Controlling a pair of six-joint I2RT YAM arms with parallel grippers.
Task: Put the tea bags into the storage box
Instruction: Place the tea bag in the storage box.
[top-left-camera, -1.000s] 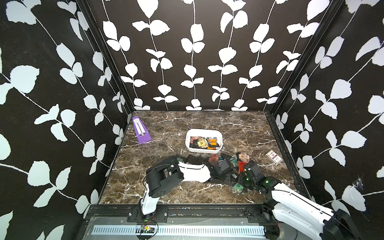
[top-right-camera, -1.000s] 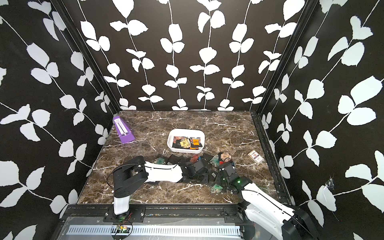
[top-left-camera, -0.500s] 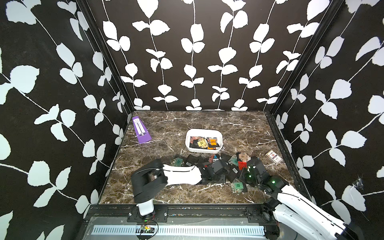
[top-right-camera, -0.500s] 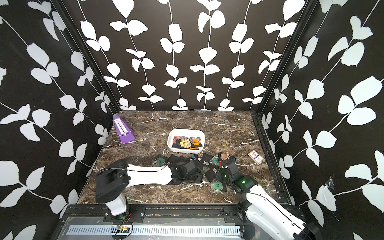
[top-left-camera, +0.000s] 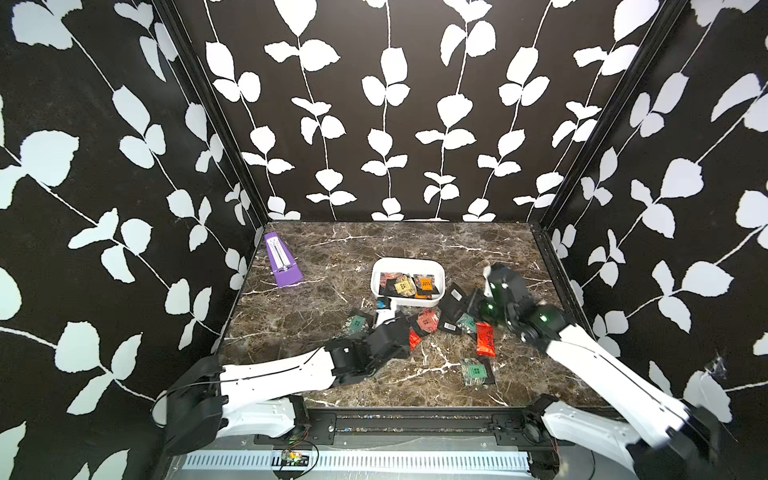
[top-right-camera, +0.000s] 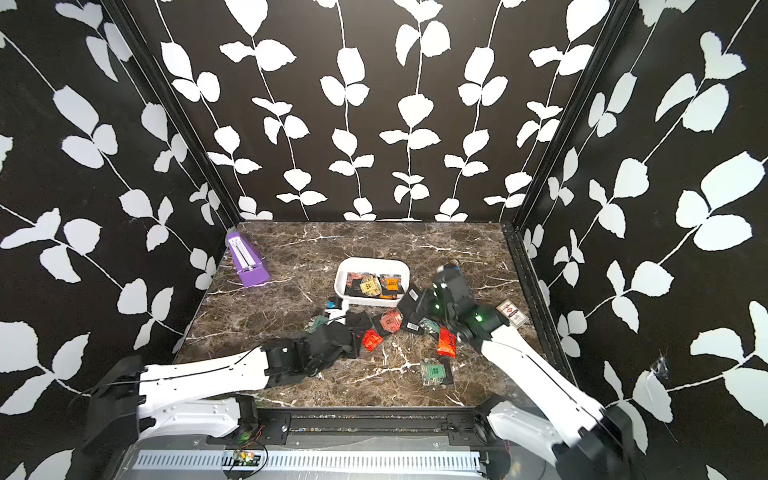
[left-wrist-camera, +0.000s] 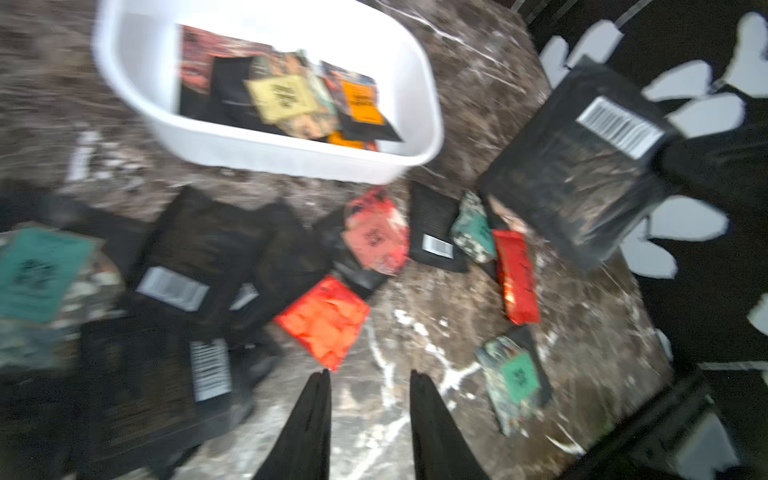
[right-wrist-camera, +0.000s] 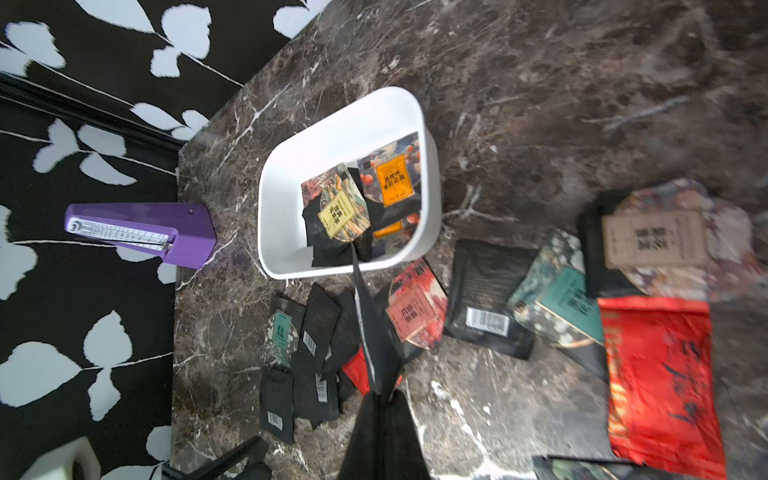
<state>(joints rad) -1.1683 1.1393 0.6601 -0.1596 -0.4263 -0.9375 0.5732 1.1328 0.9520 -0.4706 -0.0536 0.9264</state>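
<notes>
My right gripper carries the black tea bag outward over the tea bags inside next and releases it, as the box (top-left-camera: 407, 262) opens upward.
The white storage box (top-left-camera: 407, 262) (top-right-camera: 371, 261) stands mid-table with several tea bags (top-left-camera: 405, 286) lying inside. More tea bags lie scattered in front of it: a salmon one (top-left-camera: 428, 322), a red one (top-left-camera: 485, 340) and a green one (top-left-camera: 475, 371). My right gripper (right-wrist-camera: 382, 395) (top-left-camera: 473, 301) is shut on a black tea bag (right-wrist-camera: 370, 332) (left-wrist-camera: 582, 166), held above the table just right of the box. My left gripper (left-wrist-camera: 370, 374) (top-left-camera: 405, 345) is open and holds nothing. It hovers low by the corner of an orange-red tea bag (left-wrist-camera: 324, 320).
A purple metronome (top-left-camera: 281, 266) stands at the back left by the wall. A white-and-red card pack (top-right-camera: 512, 312) lies near the right wall. Patterned walls close in three sides. Bare marble (top-left-camera: 415, 386) shows along the front edge.
My left arm drew back to the left and its jaws opened. My right gripper rose and moved back toward the box with the black tea bag.
</notes>
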